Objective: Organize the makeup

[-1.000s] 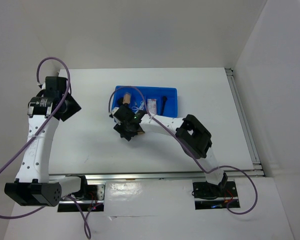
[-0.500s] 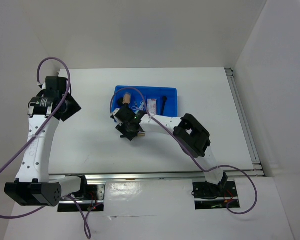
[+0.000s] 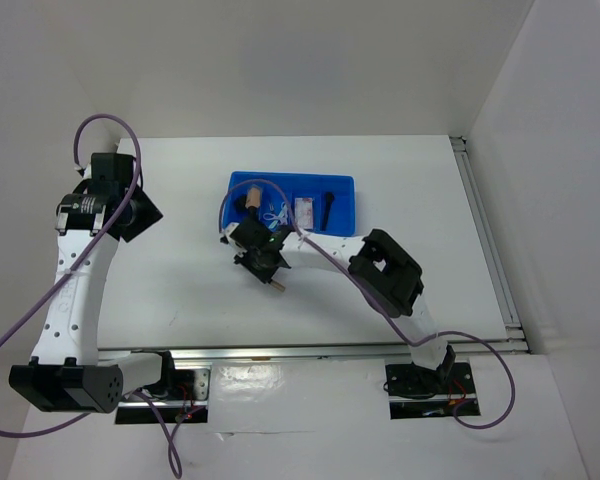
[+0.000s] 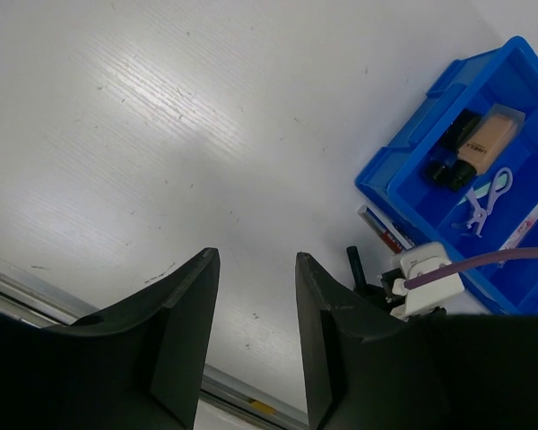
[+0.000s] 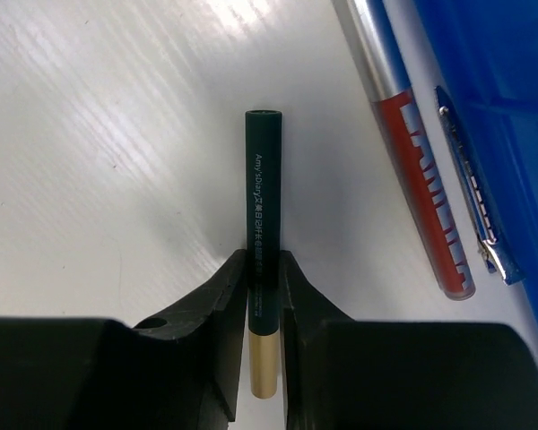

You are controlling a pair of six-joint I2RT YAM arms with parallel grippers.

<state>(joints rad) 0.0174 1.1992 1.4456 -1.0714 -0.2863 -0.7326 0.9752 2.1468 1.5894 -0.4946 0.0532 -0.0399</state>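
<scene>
My right gripper lifts next, swings outward and to the right in the top view, turns and lowers beside the brush, since the black-tipped brush's compartment has room.
My right gripper is shut on a slim dark green pencil with a gold end. The pencil lies on the white table just in front of the blue tray. A red-and-silver tube lies beside it, along the tray wall. Inside the tray are a black-capped bottle of tan liquid, a lilac-clear piece, a pink packet and a black-tipped brush. My left gripper hangs open over bare table far to the left, holding nothing.
A thin blue-and-silver strip rests against the tray's near wall. The right arm's purple cable loops over the tray. White walls close in the back and right sides. A metal rail runs along the table's near edge.
The right gripper's jaws have closed onto the dark green pencil, and the wrist has turned slightly. The left arm has not moved.
</scene>
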